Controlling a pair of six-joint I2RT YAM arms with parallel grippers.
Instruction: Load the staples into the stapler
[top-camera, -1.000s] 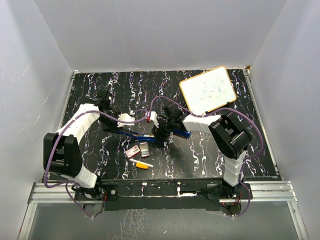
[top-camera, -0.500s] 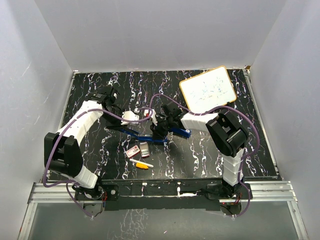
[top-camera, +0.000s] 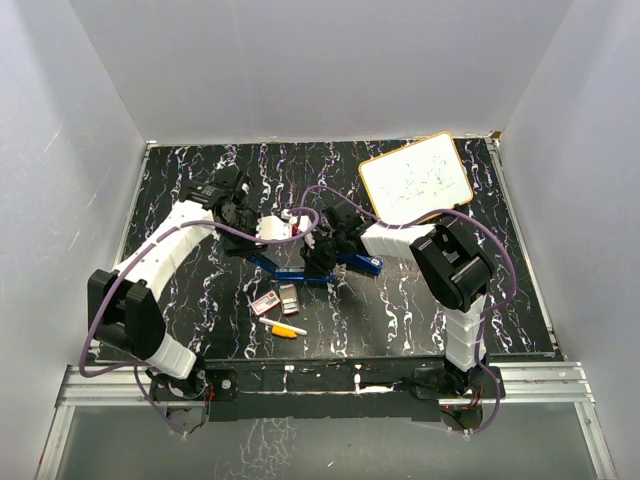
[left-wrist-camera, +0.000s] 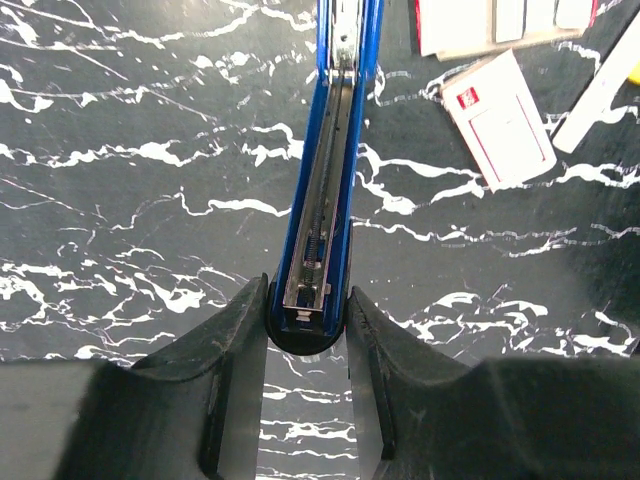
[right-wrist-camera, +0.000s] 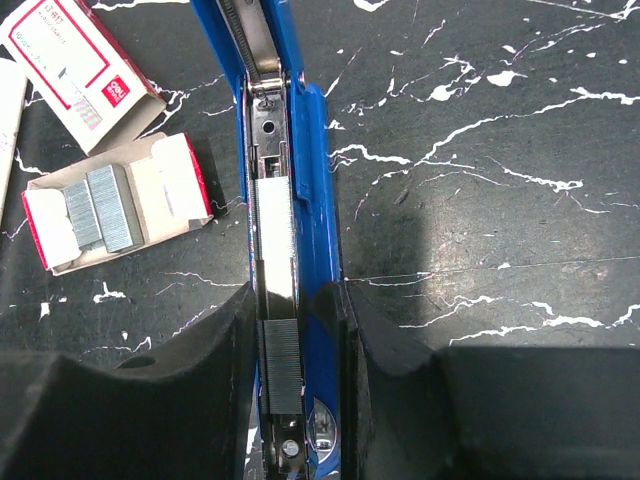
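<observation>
The staple strip already lies in the stapler's channel, so next my left gripper will swing the stapler's lid up, over and down onto the magazine half and release it closed.
The blue stapler is open, its lid half held up at an angle over the black marbled table. My left gripper is shut on the rounded end of the stapler's lid, whose spring track faces the camera. My right gripper is shut across the stapler's magazine half. A dark ribbed strip of staples lies in the channel between the right fingers. More staples sit in their open red-and-white tray, and the box sleeve is beside it.
A yellow-and-white marker lies near the front, just below the staple box and tray. A whiteboard leans at the back right. The table ends at white walls on three sides.
The left arm has swung right and farther back with the lid end in its grip. The right gripper has narrowed onto the magazine half and shifted slightly.
</observation>
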